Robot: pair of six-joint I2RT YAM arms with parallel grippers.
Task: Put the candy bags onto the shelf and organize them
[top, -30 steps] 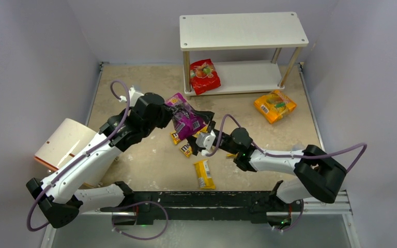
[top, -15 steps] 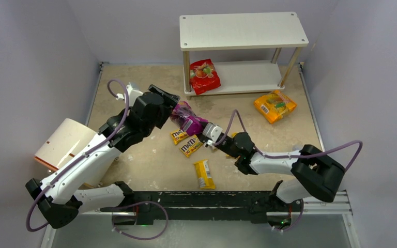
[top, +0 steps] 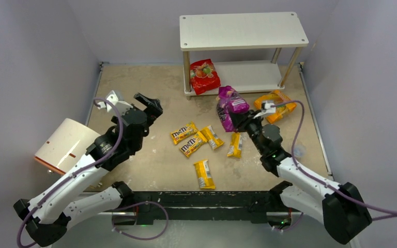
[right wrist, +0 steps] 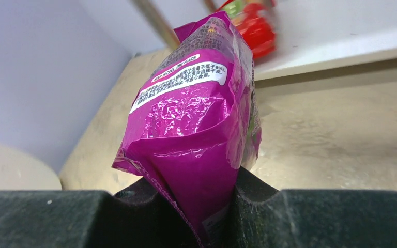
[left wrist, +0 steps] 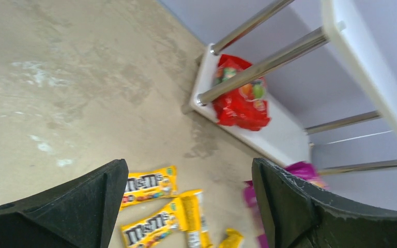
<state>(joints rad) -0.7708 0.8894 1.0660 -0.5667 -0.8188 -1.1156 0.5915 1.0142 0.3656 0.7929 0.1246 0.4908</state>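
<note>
The purple candy bag should go outward in the robot's right gripper onto the shelf's lower level (top: 253, 77) beside the red bag and be released there, because that part of the level is empty.
My right gripper (top: 238, 121) is shut on the lower end of the purple candy bag (top: 230, 107), holding it upright above the floor in front of the shelf (top: 243, 31). In the right wrist view the purple bag (right wrist: 196, 119) is pinched between my right gripper's (right wrist: 201, 206) jaws. My left gripper (top: 137, 106) is open and holds nothing. In its wrist view the left gripper (left wrist: 188, 170) spans yellow packets (left wrist: 147, 186). The red bag (top: 204, 76) lies on the shelf's lower tier (top: 253, 77). The orange bag (top: 275, 106) and several yellow packets (top: 191, 147) lie on the floor.
A white cylinder with an orange rim (top: 64, 144) lies at the left, beside my left arm. One yellow packet (top: 203, 173) lies apart, near the arm bases. Walls close in both sides, and the shelf's metal legs (top: 186, 72) stand at its corners.
The left gripper opened, let go of the purple bag and drew back left. The right gripper shut on that bag and carried it right, toward the shelf.
</note>
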